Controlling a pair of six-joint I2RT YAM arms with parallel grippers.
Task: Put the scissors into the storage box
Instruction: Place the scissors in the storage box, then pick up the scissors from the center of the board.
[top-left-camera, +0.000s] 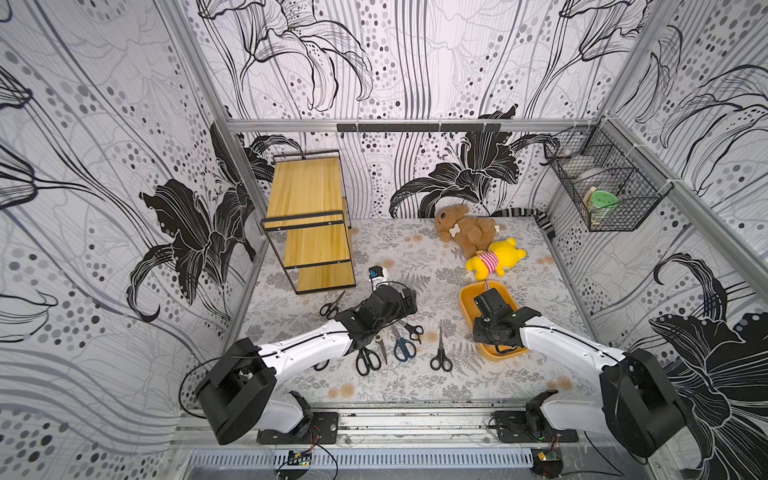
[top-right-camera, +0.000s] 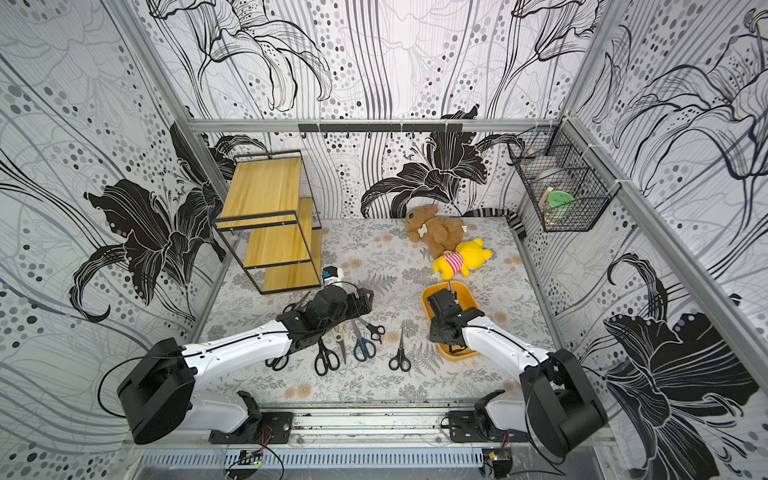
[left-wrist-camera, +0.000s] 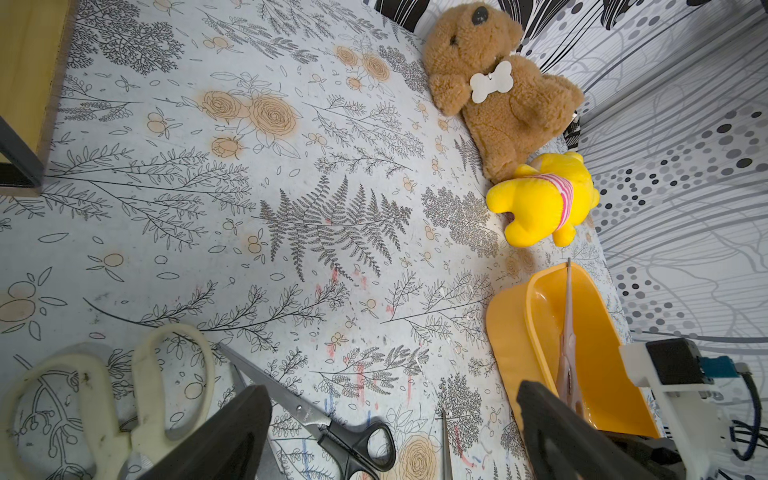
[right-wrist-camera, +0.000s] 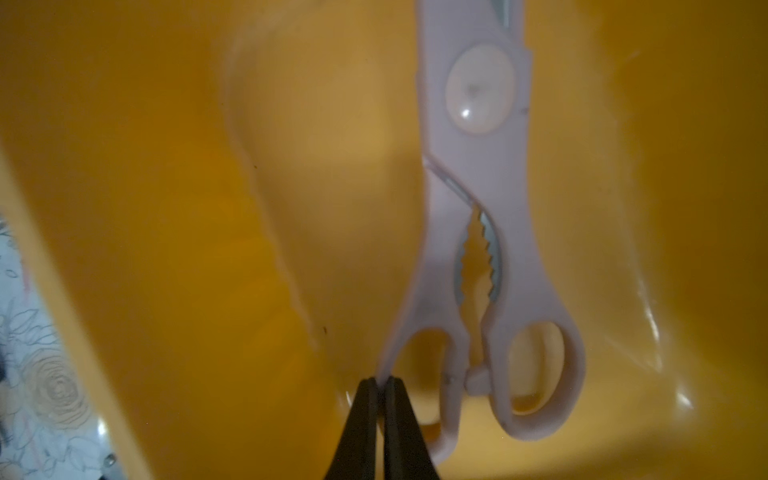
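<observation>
My right gripper shifts the pink scissors' handle loop toward the storage box's side by the loose scissors (top-left-camera: 468, 313) (right-wrist-camera: 216, 344) next. It releases the loop there, as the handles already sit low inside.
The storage box (top-left-camera: 467, 301) (top-right-camera: 430, 297) is a shallow orange-yellow tray at the table's right. My right gripper (right-wrist-camera: 379, 380) (top-left-camera: 487, 296) reaches down into it, shut on a handle loop of the pink scissors (right-wrist-camera: 478, 187) (left-wrist-camera: 567, 332), which slant lengthwise in the box (right-wrist-camera: 208, 208), blades tipped up toward the far end. My left gripper (left-wrist-camera: 390, 386) (top-left-camera: 409, 297) hangs open and empty over the table's middle. Below it lie cream shears (left-wrist-camera: 104, 399) and black-handled scissors (left-wrist-camera: 324, 419). In both top views, several more scissors, mostly black (top-left-camera: 368, 359) (top-right-camera: 400, 357) and one blue-handled (top-left-camera: 404, 347), lie near the front.
A yellow wooden shelf (top-left-camera: 309, 220) stands at the back left. A brown teddy (top-left-camera: 467, 228) and a yellow plush (top-left-camera: 496, 257) lie just behind the box. A black wire basket (top-left-camera: 602, 187) hangs on the right wall. A small black-and-white camera sits on my left arm's wrist.
</observation>
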